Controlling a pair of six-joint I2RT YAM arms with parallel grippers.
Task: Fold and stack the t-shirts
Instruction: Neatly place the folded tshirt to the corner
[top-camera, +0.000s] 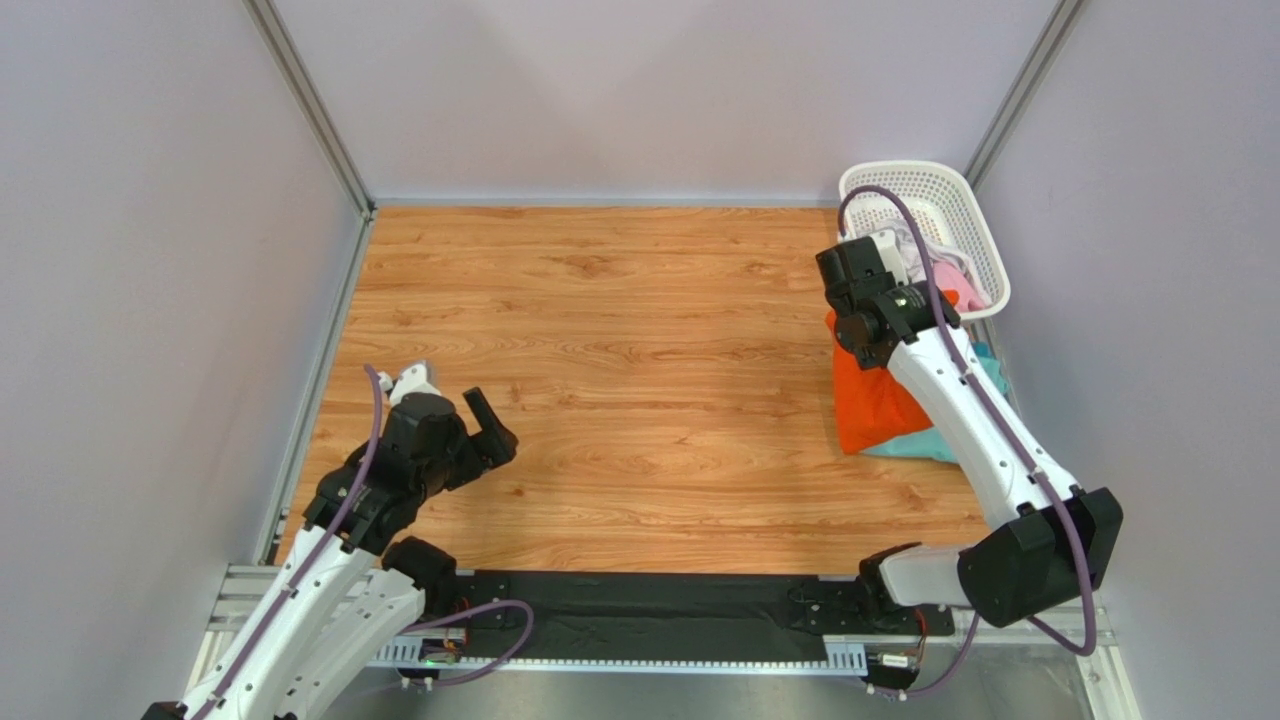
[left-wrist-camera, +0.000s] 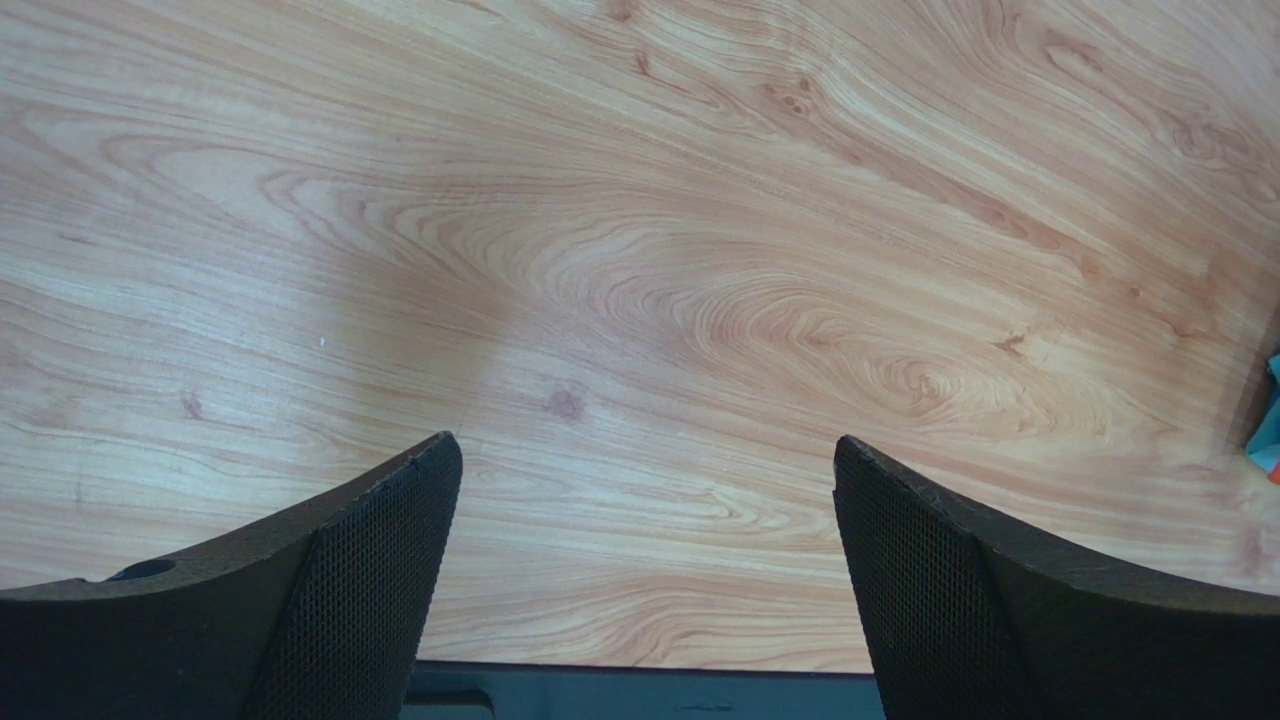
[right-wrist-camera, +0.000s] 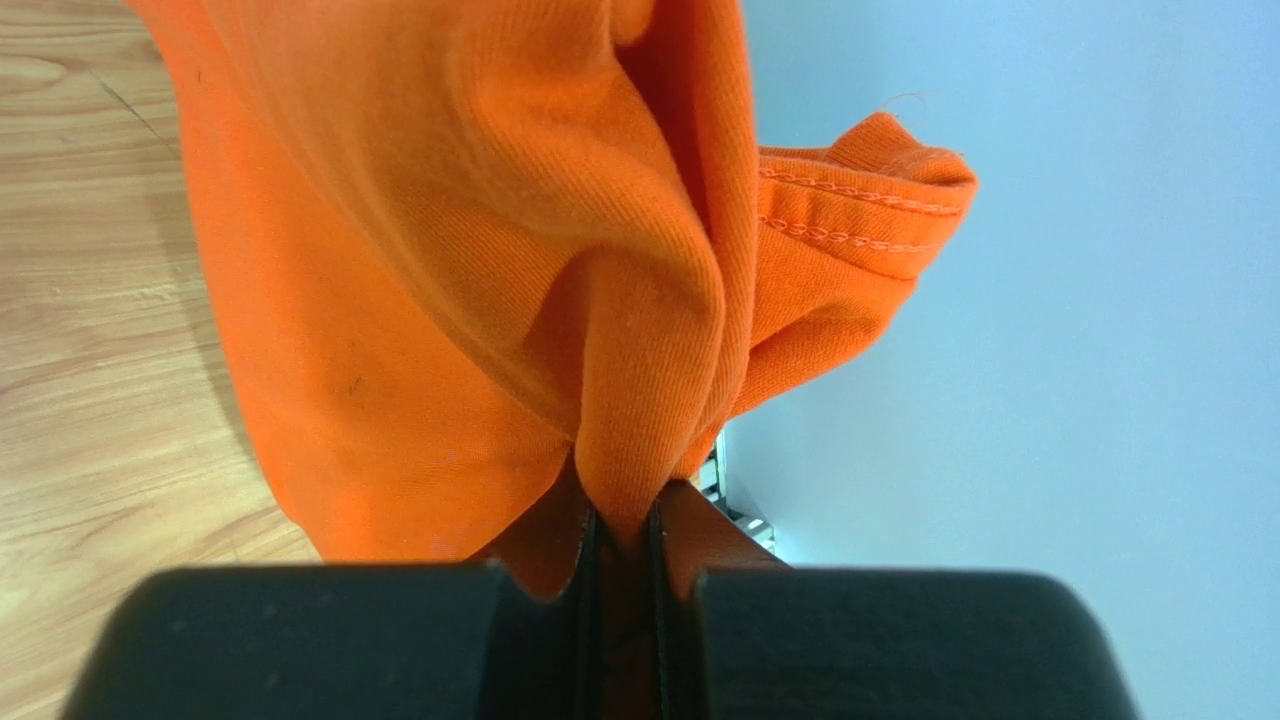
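Note:
My right gripper carries the orange t-shirt toward the side and lowers it over the teal t-shirt (top-camera: 935, 444) next.
My right gripper (top-camera: 860, 308) is shut on a fold of the bright orange t-shirt (right-wrist-camera: 496, 270) and holds it bunched above the table at the right. In the top view the orange t-shirt (top-camera: 872, 405) hangs below the gripper over a teal t-shirt (top-camera: 935, 444) lying at the table's right edge. Pale grey-white and pink t-shirts (top-camera: 944, 273) lie in the basket. My left gripper (top-camera: 451, 393) is open and empty low over the bare wood at the near left; its pads (left-wrist-camera: 361, 585) frame only table.
A white plastic lattice basket (top-camera: 947, 195) stands at the back right corner against the wall. Grey walls close the table (top-camera: 631, 375) on three sides. A black rail (top-camera: 646, 608) runs along the near edge between the arm bases.

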